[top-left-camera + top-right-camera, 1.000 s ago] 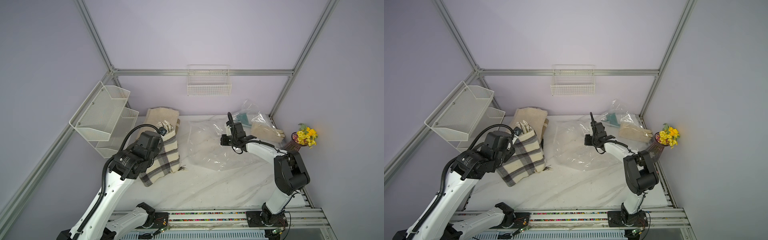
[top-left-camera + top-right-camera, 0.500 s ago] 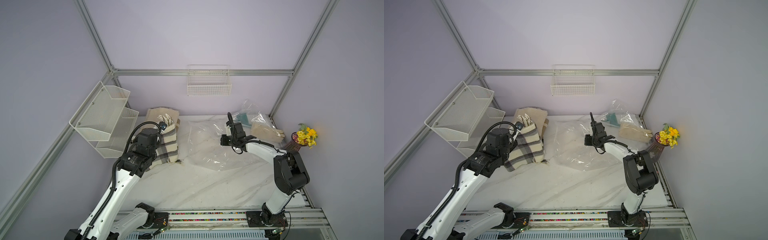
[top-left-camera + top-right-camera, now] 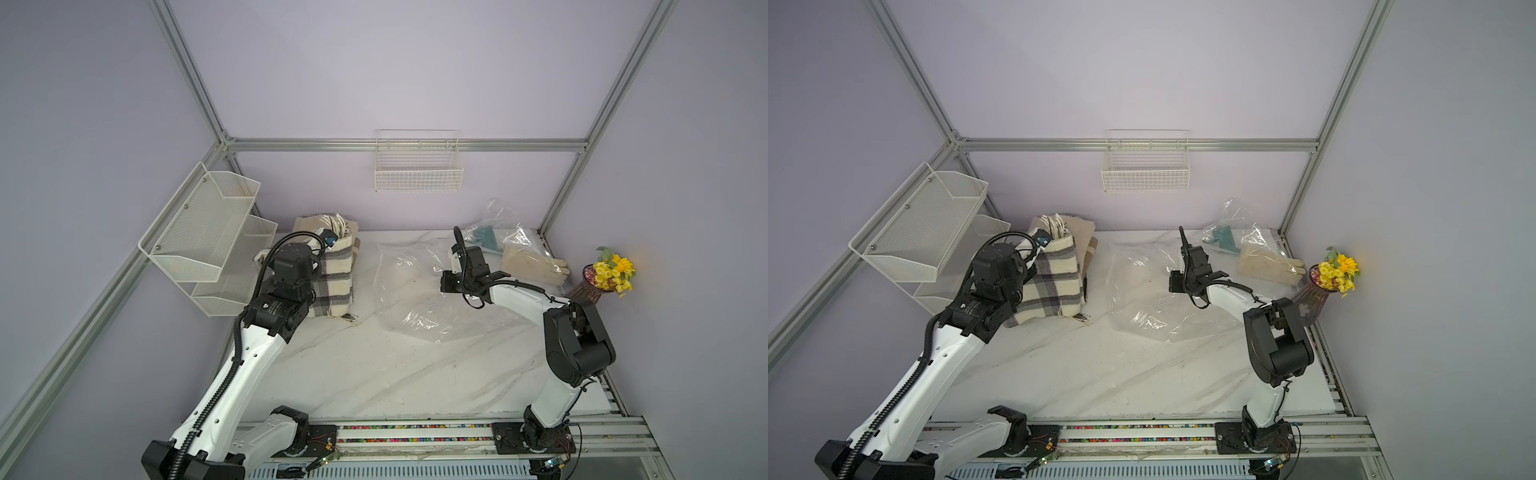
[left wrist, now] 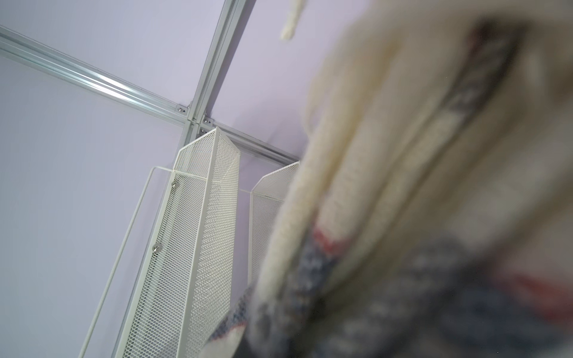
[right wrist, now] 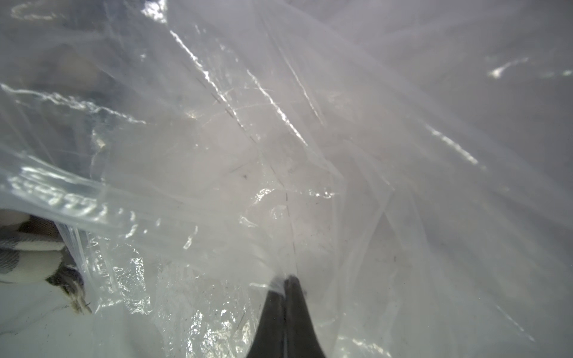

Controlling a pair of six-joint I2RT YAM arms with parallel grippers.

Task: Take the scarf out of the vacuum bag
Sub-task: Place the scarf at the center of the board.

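The scarf has only its fringed lower end resting on the marble, so the left gripper should next go outward and down over the folded beige cloth (image 3: 1080, 228) and let go of the scarf's top edge.
The cream and grey plaid scarf (image 3: 337, 274) (image 3: 1054, 279) is outside the vacuum bag, at the back left of the table. Its top is lifted and its fringed lower end rests on the marble. My left gripper (image 3: 330, 240) (image 3: 1042, 240) is shut on the scarf's top edge. In the left wrist view the scarf (image 4: 403, 186) fills most of the picture and hides the fingers. The crinkly clear vacuum bag (image 3: 411, 291) (image 3: 1142, 291) lies flat and empty at mid-table. My right gripper (image 5: 285, 280) (image 3: 444, 281) is shut on a pinch of its plastic (image 5: 248, 155).
A folded beige cloth (image 3: 307, 224) lies behind the scarf. A white mesh shelf rack (image 3: 208, 232) (image 4: 204, 217) hangs on the left wall and a wire basket (image 3: 417, 170) on the back wall. A smaller clear bag with a teal item (image 3: 486, 237), beige gloves (image 3: 534, 262) and a flower vase (image 3: 611, 274) sit back right.
My left arm has carried the scarf toward the back wall, and it now stands more upright. The right arm and the bag have stayed put.
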